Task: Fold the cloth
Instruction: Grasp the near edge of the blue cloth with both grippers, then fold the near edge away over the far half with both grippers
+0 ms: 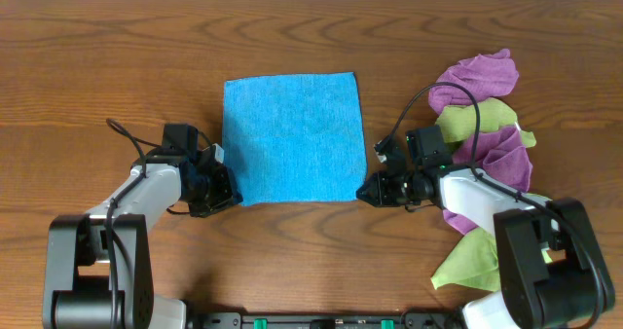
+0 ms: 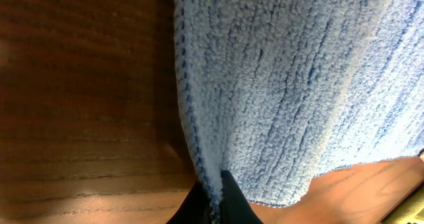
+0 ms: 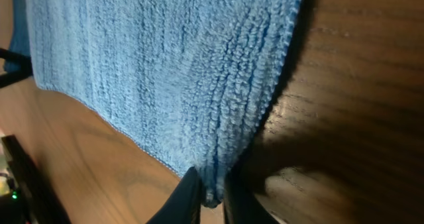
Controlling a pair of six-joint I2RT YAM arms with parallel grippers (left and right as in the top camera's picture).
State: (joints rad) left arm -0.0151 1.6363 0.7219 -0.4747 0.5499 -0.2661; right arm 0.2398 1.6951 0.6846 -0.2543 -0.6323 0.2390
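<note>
My left gripper lifts its pinched corner next and carries it outward over the flat cloth, lowering toward the same side's far corner to release.
A blue cloth lies flat and spread as a square on the wooden table. My left gripper is shut on the cloth's near left corner; in the left wrist view the cloth is pinched between the black fingertips. My right gripper is shut on the near right corner; in the right wrist view the cloth bunches between the fingertips.
A heap of purple and green cloths lies at the right, beside and under my right arm. More green cloth lies near the front right. The table's far edge runs along the top.
</note>
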